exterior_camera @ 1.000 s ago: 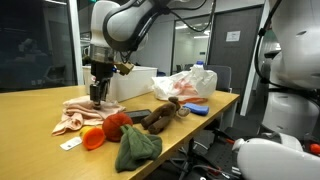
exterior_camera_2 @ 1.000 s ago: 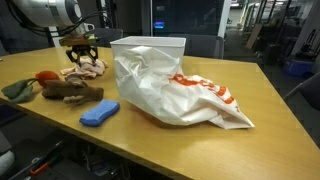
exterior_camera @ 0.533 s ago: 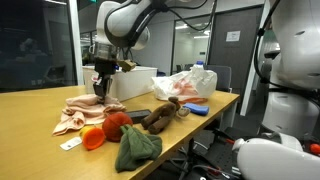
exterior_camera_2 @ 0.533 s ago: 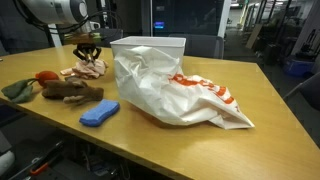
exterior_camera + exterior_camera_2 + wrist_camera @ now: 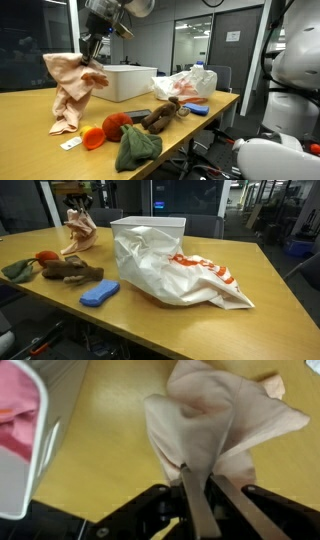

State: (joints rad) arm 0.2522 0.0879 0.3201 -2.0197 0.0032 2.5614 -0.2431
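Note:
My gripper holds the low-hanging cloth. Next I will lift it above the white bin's rim, move across, lower it and let it go, because the white bin's opening is to the left in the wrist view.
A pale pink cloth hangs in the air above the wooden table, lifted well off the surface; its lower end still trails near the tabletop. My gripper is shut on the cloth's top. In the wrist view the two fingers pinch a bunched fold of the cloth with the yellow table below. In an exterior view the cloth dangles left of the white bin, and the arm above the gripper is cut off by the frame's top edge.
A white open bin stands behind the cloth. On the table lie an orange and red toy, a green cloth, a brown plush, a blue sponge and a white plastic bag.
The gripper shut on the pink cloth as it lay on the table, then rose and carried it up; the cloth now hangs from the fingers.

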